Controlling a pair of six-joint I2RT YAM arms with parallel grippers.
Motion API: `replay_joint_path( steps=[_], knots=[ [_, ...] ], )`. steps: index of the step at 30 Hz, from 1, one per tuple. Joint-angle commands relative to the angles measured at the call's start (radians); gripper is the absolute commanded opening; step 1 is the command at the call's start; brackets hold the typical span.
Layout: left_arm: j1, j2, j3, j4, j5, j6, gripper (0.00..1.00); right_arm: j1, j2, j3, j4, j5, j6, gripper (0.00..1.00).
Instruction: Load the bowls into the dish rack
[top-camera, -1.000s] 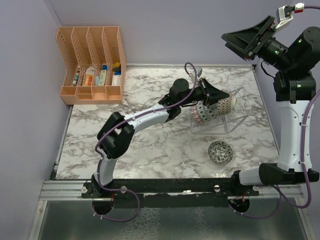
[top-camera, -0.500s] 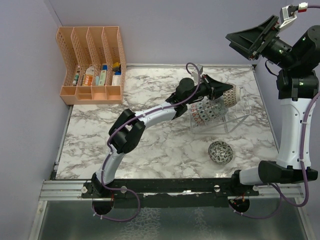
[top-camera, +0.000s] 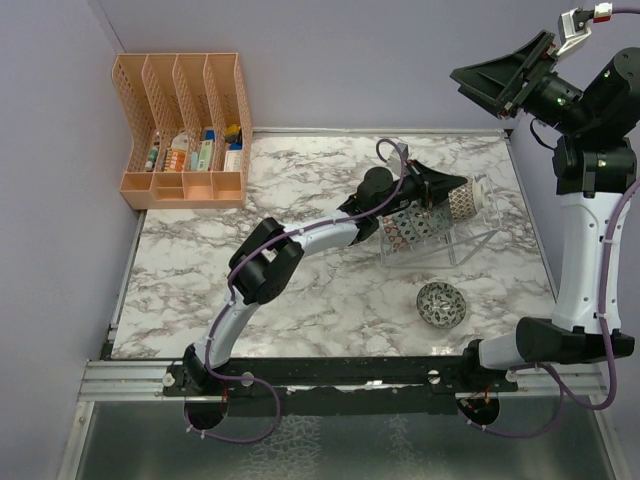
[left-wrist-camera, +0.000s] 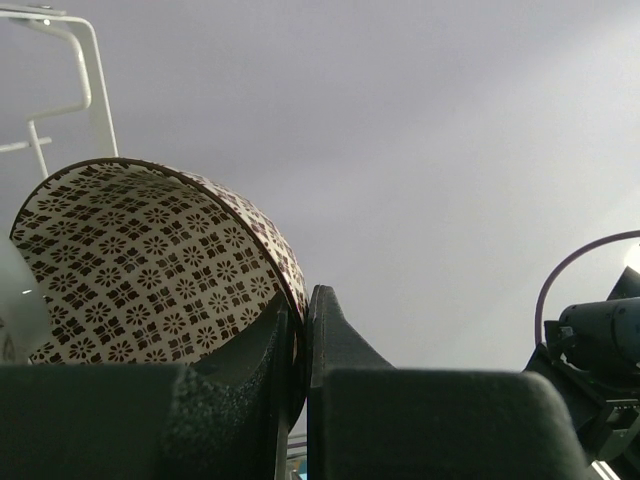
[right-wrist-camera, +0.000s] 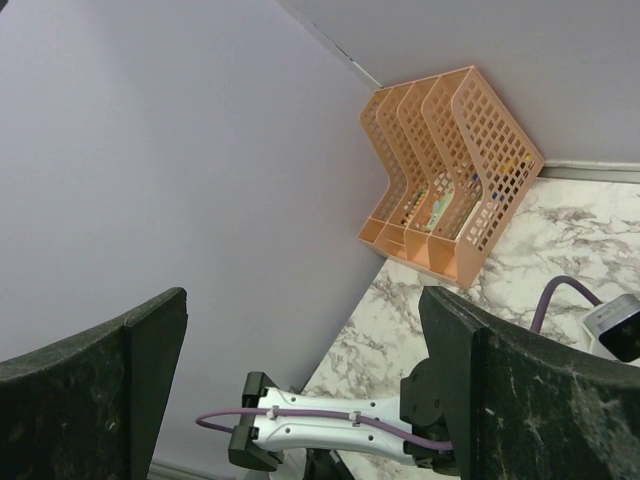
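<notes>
The bowl already hangs on edge there, so my left gripper needs to lower it into the dish rack's end beyond the other bowls and release its rim.
My left gripper (top-camera: 446, 194) is shut on the rim of a brownish patterned bowl (top-camera: 458, 199) and holds it on edge over the right part of the clear wire dish rack (top-camera: 480, 228). In the left wrist view the fingers (left-wrist-camera: 340, 340) pinch the bowl's wall (left-wrist-camera: 140, 265), and a white wire (left-wrist-camera: 95, 85) of the rack shows behind. Other patterned bowls (top-camera: 405, 226) stand on edge in the rack's left part, half hidden by my arm. A dark grey-green bowl (top-camera: 441, 304) sits upright on the table in front of the rack. My right gripper (top-camera: 497, 83) is open and empty, raised high at the far right.
An orange plastic file organiser (top-camera: 185, 130) with small items stands at the back left and also shows in the right wrist view (right-wrist-camera: 450, 190). The left arm (right-wrist-camera: 340, 430) stretches across the marble table (top-camera: 300, 300). Purple walls close the left and back sides.
My left arm has stretched a little further right, carrying the brownish bowl slightly nearer the rack's right end. The right gripper shifted slightly to the right.
</notes>
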Motion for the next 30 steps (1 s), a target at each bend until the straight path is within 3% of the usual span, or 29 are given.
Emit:
replay_joint_path(
  steps=[1, 20, 30],
  knots=[
    [-0.011, 0.007, 0.056, 0.1, -0.031, -0.032, 0.0, -0.008, 0.011, 0.015, -0.041, -0.019, -0.05, 1.0],
    [-0.005, 0.063, 0.086, 0.062, 0.002, -0.067, 0.01, -0.013, 0.032, 0.007, -0.095, -0.001, -0.114, 0.99],
    [0.003, 0.057, 0.119, -0.064, 0.049, -0.04, 0.23, -0.013, 0.03, -0.011, -0.098, -0.001, -0.122, 0.99]
  ],
)
